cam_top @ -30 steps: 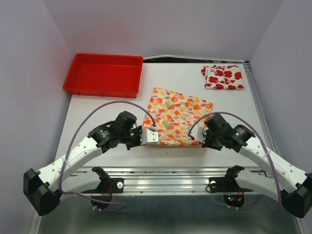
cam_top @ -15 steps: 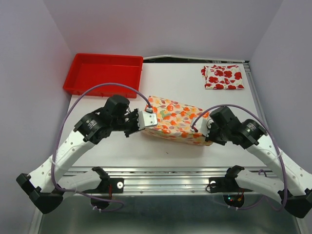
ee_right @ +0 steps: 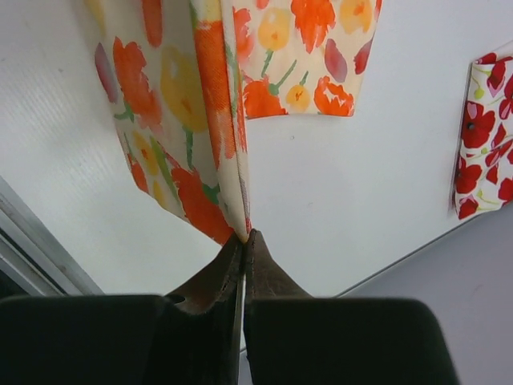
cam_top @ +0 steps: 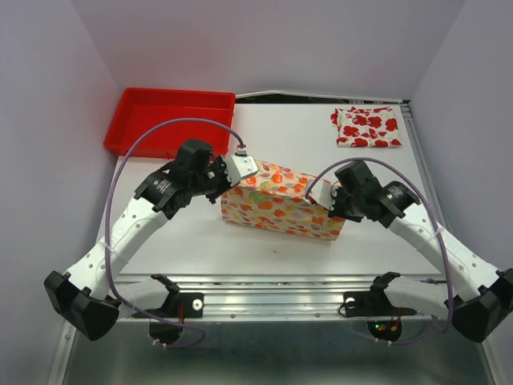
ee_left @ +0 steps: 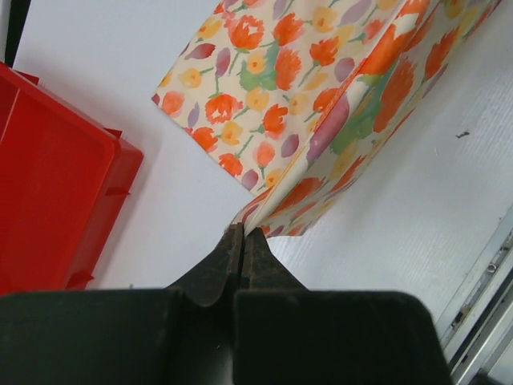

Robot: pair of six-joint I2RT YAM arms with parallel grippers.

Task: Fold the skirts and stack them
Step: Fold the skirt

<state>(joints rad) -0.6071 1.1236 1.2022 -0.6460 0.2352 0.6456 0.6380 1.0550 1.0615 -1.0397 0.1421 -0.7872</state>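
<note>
The raised fold hangs short, so my right gripper will next move outward and down onto the far corner of the lower layer (ee_right: 345, 108) to release its cloth.
The cream skirt (cam_top: 276, 204) with small orange, red and yellow marks is partly lifted off the white table and hangs as a draped fold between my two grippers. My left gripper (cam_top: 240, 170) is shut on its left corner; the wrist view shows the cloth (ee_left: 321, 104) pinched at the jaw tips (ee_left: 243, 233). My right gripper (cam_top: 321, 196) is shut on the right corner, with the cloth (ee_right: 192, 104) hanging from the tips (ee_right: 244, 235). The white skirt with big red flowers (cam_top: 366, 127) lies folded at the far right, also seen in the right wrist view (ee_right: 485, 136).
A red plastic tray (cam_top: 171, 122) stands at the far left of the table; its corner shows in the left wrist view (ee_left: 48, 176). A metal rail (cam_top: 272, 285) runs along the table's near edge. Grey walls close in on both sides.
Both grippers have lifted the cream skirt's near edge and carried it away from the table's front, so the flat cloth now hangs doubled over. The flowered skirt and tray have not moved.
</note>
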